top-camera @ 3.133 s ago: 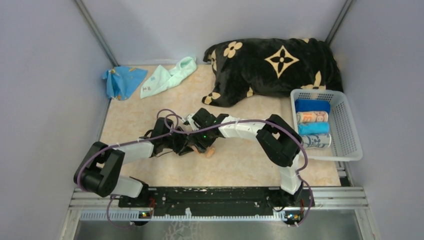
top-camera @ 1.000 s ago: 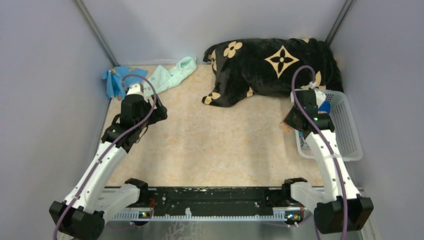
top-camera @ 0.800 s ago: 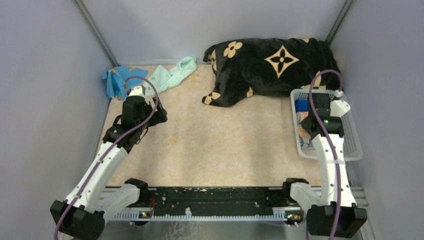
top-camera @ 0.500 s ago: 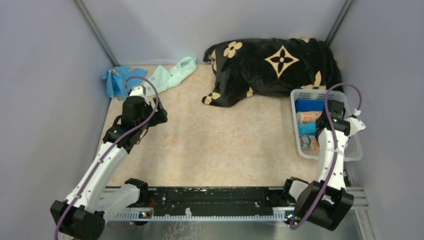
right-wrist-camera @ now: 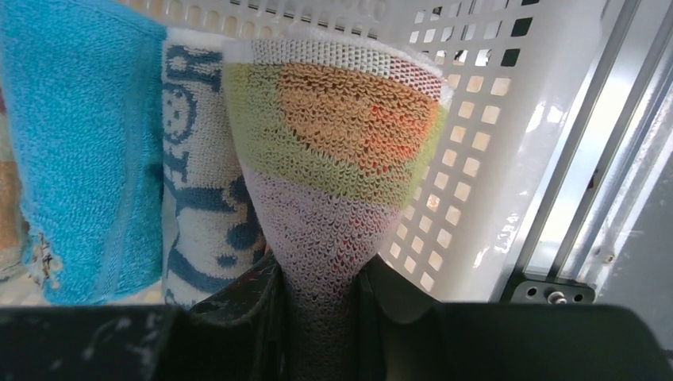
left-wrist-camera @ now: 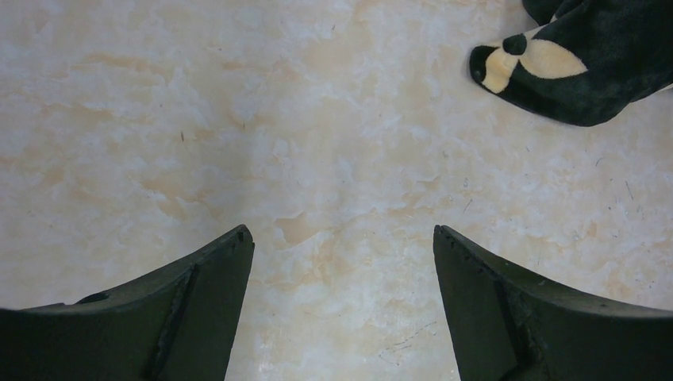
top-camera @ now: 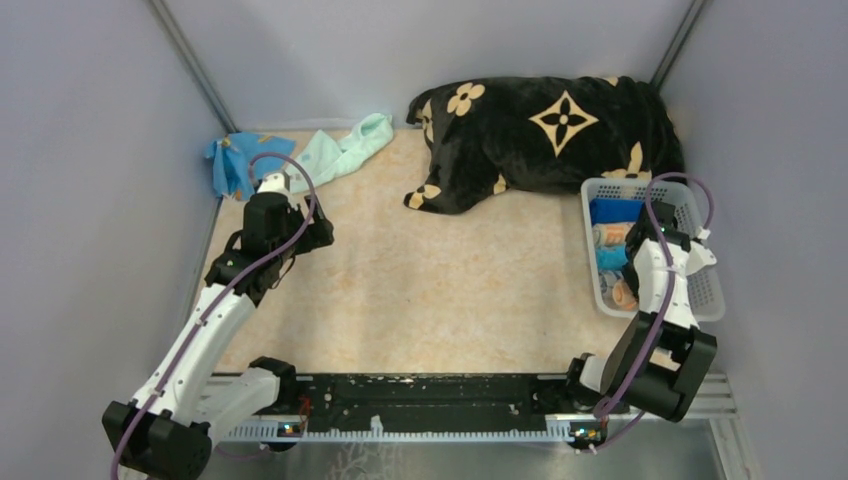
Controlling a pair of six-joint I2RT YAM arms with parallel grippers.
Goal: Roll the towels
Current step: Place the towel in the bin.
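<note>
Next, my right gripper will lower the knit towel to the space beside the white-and-blue roll, which lies below the gripper, and release it, continuing the row of rolls.
My right gripper is on its way down into the white basket, shut on a rolled towel with orange, green and white bands. The roll rests against the basket's perforated wall, next to a white-and-blue patterned roll and a turquoise roll. A mint green towel and a blue towel with orange print lie crumpled at the far left corner. My left gripper is open and empty over bare table, short of those two towels.
The big black blanket with beige flowers lies along the back, and its corner shows in the left wrist view. More rolled towels fill the basket's far half. Grey walls close in the left, back and right sides.
My right gripper carried the rolled towel from the basket's left rim down into the basket's near end. My left arm stayed still over the last second, after leaving the table's middle.
</note>
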